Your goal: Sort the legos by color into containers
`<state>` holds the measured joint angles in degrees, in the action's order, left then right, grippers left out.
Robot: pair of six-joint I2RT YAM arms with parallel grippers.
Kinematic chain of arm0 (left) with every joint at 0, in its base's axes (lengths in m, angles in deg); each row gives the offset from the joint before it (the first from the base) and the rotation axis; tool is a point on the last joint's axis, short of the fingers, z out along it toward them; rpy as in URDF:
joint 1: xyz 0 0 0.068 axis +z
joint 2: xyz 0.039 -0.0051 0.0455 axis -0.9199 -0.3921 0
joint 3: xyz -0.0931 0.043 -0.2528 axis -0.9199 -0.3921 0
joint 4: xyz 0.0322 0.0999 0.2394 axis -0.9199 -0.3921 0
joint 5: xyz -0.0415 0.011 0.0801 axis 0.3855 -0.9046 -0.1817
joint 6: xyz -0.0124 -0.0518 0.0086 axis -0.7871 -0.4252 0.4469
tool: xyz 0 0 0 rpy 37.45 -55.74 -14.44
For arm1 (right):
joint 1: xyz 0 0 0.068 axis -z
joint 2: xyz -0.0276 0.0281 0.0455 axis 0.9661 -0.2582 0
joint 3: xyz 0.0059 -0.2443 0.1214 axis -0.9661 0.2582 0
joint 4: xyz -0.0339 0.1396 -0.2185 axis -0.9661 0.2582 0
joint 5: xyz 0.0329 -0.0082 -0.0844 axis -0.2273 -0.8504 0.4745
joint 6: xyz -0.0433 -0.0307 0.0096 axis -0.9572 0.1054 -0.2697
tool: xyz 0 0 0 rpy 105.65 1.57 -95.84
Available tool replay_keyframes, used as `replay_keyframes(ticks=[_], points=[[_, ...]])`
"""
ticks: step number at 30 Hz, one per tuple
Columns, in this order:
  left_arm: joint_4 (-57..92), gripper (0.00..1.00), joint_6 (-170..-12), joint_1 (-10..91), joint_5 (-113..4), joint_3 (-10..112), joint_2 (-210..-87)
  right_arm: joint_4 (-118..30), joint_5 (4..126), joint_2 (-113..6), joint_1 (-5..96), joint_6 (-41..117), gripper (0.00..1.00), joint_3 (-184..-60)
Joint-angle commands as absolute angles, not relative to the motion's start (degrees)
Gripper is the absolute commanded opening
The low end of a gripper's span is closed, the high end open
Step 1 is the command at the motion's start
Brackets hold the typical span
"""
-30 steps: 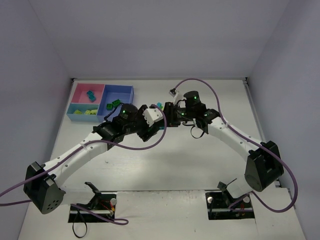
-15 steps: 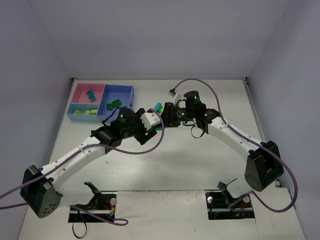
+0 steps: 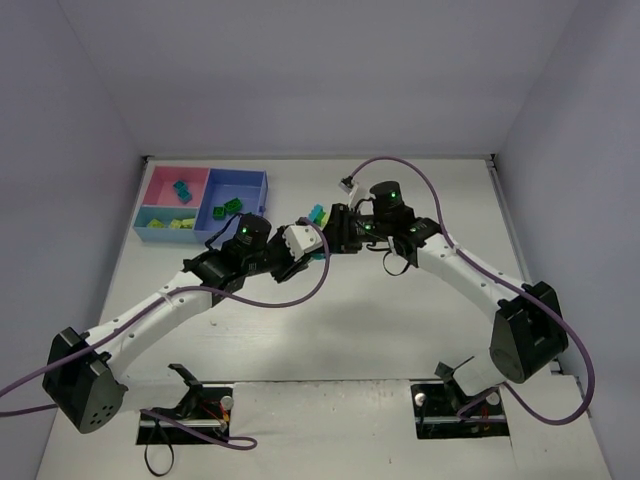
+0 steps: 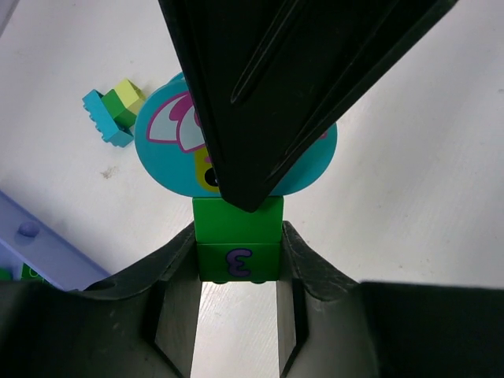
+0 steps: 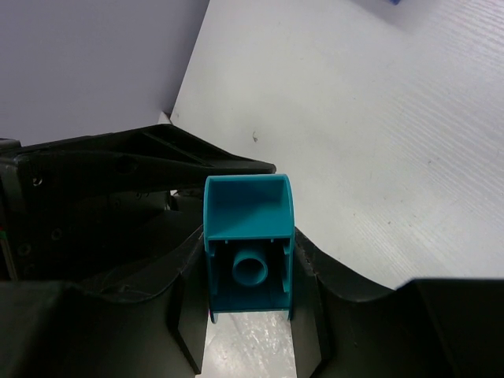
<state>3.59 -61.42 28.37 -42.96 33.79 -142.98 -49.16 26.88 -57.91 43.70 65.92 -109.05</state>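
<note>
The medium-blue tray (image 3: 250, 185) of green legos is outward of the left gripper, so the left gripper should move away from the right gripper and let go of the green brick over the tray.
A dark green brick (image 4: 239, 236) printed with a "3" is joined to a round teal lego (image 4: 165, 150) with a face on it. My left gripper (image 4: 239, 264) is shut on the green brick. Over the table's middle, my right gripper (image 5: 248, 272) is shut on the teal lego (image 5: 248, 213), and the two grippers meet tip to tip (image 3: 322, 240). A teal, green and yellow trio (image 3: 316, 213) lies just behind them. The pink tray (image 3: 160, 180) holds teal legos (image 3: 182, 190), the light-blue tray (image 3: 148, 224) yellow-green ones (image 3: 180, 224), the medium-blue tray (image 3: 250, 185) dark green ones (image 3: 230, 208).
The three trays adjoin at the far left of the white table. A white connector (image 3: 347, 185) on the right arm's purple cable hangs behind the grippers. Grey walls close in the table on three sides.
My left gripper has sunk a little at the right gripper's held piece and closed on its green brick. The right gripper has barely moved.
</note>
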Motion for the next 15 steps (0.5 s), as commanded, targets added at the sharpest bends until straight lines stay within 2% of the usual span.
replay_keyframes(ticks=[1, 4, 15], points=[[7.3, 0.04, -61.64, 29.47, -42.05, 34.69, -142.43, -52.03, 24.79, -54.2, 44.18, 65.35, 0.0, -108.72], [6.77, 0.01, -61.64, 29.65, -41.61, 34.51, -142.43, -52.2, 24.96, -53.41, 45.06, 64.91, 0.0, -108.1], [6.33, 0.01, -61.56, 29.91, -41.35, 33.28, -142.08, -53.61, 24.44, -50.94, 49.46, 65.0, 0.0, -105.73]])
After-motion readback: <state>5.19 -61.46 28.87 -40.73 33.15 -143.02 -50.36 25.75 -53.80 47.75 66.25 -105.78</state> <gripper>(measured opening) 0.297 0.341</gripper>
